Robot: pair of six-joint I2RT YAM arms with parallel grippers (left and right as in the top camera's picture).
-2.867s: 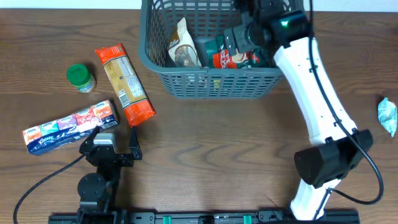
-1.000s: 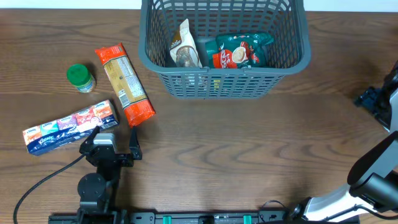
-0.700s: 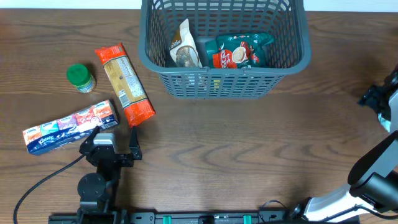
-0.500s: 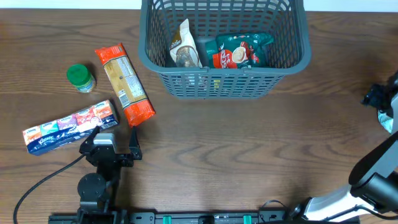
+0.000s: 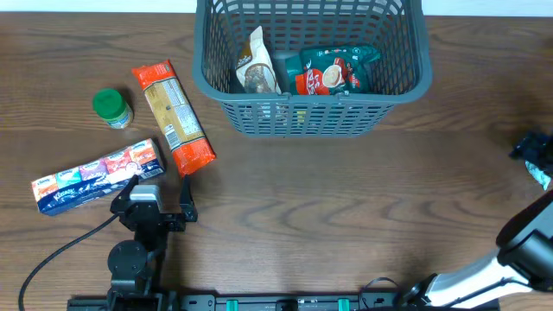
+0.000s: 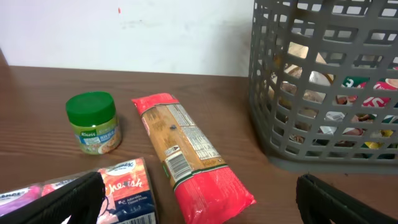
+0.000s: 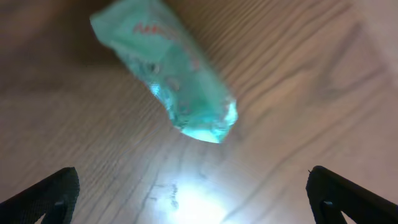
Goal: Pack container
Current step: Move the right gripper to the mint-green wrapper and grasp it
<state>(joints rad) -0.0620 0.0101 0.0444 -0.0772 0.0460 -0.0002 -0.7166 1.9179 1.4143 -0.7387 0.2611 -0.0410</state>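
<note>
My right gripper lowers its open fingers onto the shiny end of the pale teal packet next, because that end is narrower than the gap between them.
The grey-blue lattice container [image 5: 406, 91] stands at the back centre and holds a tan packet [image 5: 253, 60] and a green-red packet [image 5: 333, 71]; it also shows in the left wrist view [image 6: 292, 143]. A long red pasta packet [image 5: 173, 117], a green-lidded jar [image 5: 111, 107] and a tissue multipack [image 5: 95, 175] lie at the left. My left gripper [image 5: 155, 207] rests open near the front edge, by the tissue pack. My right gripper [image 5: 536, 149] is at the far right edge, open above a pale teal packet [image 7: 168, 78] lying on the table.
The brown wooden table [image 5: 346, 216] stretches between the container and the front edge. A white wall [image 6: 124, 31] rises behind the table. A black cable [image 5: 52, 259] runs from the left arm's gripper end.
My right arm has left the container, swung out to the far right edge and come over the teal packet. The green-red packet now lies in the container. The left arm has not moved.
</note>
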